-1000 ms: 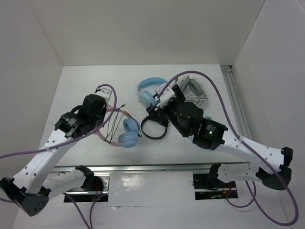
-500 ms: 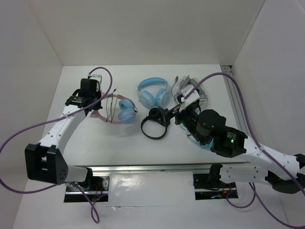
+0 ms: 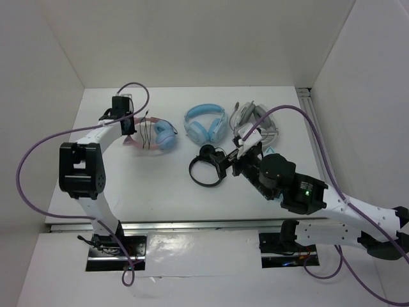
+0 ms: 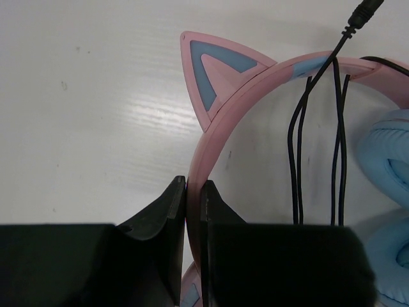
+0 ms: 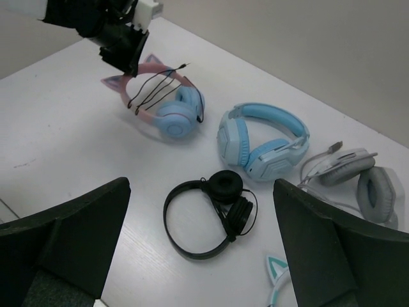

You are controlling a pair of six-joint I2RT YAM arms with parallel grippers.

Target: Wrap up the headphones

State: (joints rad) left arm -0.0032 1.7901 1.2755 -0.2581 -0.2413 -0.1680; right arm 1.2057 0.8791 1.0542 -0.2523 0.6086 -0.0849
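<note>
I will lower my left gripper slightly outward and release the pink headband on the bare table, as the cable already loops across the headband.
The headphones have a pink cat-ear headband, light blue earcups and a thin dark cable looped several times across the headband. They lie at the table's back left. My left gripper is shut on the pink headband, which runs between its jaws in the left wrist view. My right gripper is open and empty, held high above the black headphones.
An all-light-blue pair lies at the back centre. A grey-white pair with cable lies at the back right. A black on-ear pair lies mid-table. A teal-and-white cat-ear piece shows below my right gripper.
My left gripper has carried the pink headphones away from the front to the back left of the table. My right gripper has moved slightly to the front and to the right.
</note>
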